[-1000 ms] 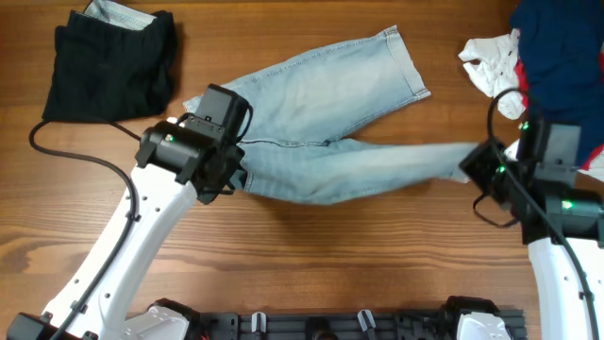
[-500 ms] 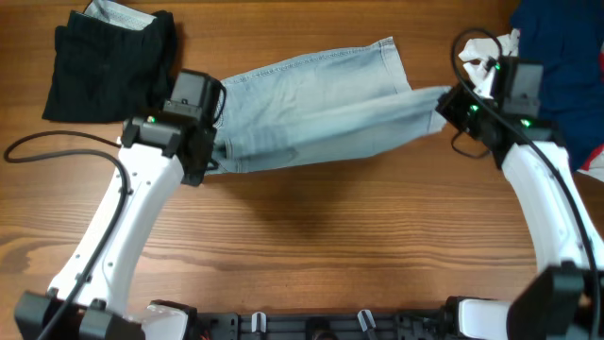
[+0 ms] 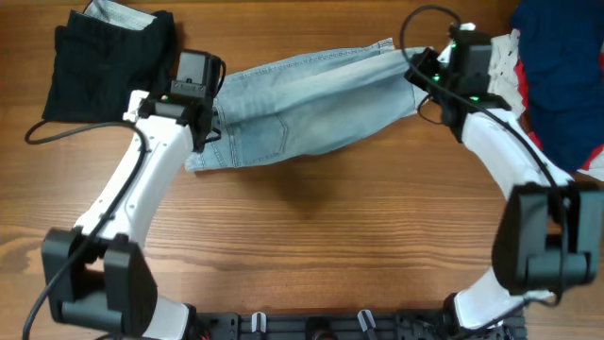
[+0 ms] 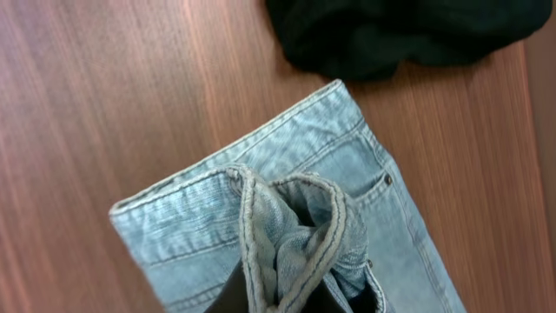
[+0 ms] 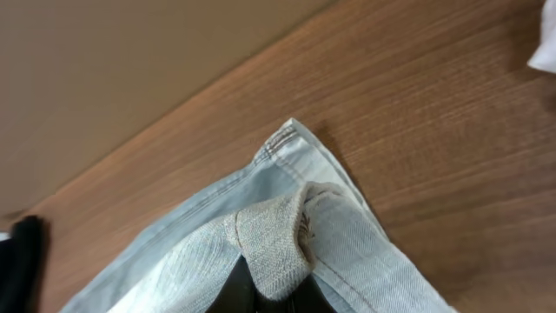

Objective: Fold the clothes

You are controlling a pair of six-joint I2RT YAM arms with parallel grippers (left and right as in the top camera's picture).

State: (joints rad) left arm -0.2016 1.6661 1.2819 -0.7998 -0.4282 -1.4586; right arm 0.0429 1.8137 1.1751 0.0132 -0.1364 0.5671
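Observation:
The left gripper moves outward next, toward the folded black garment, and opens there, since the bunched waistband sits short of the lower layer's edge (image 3: pixel 192 153) (image 4: pixel 239 146).
Light blue jeans (image 3: pixel 302 104) lie across the far middle of the table, one leg folded over the other. My left gripper (image 3: pixel 203 118) is shut on the bunched waistband (image 4: pixel 295 235) at the jeans' left end. My right gripper (image 3: pixel 425 80) is shut on the leg hem (image 5: pixel 274 243) at the right end, above the lower leg's hem (image 5: pixel 287 143). Both hold the denim a little above the wood.
A folded black garment (image 3: pixel 109 61) lies at the far left, also in the left wrist view (image 4: pixel 400 30). A pile with white cloth (image 3: pixel 505 57) and dark blue cloth (image 3: pixel 562 76) sits at the far right.
Both grippers carried the near leg away from the front edge and laid it over the far leg. The right gripper swung from the right side to the far hem.

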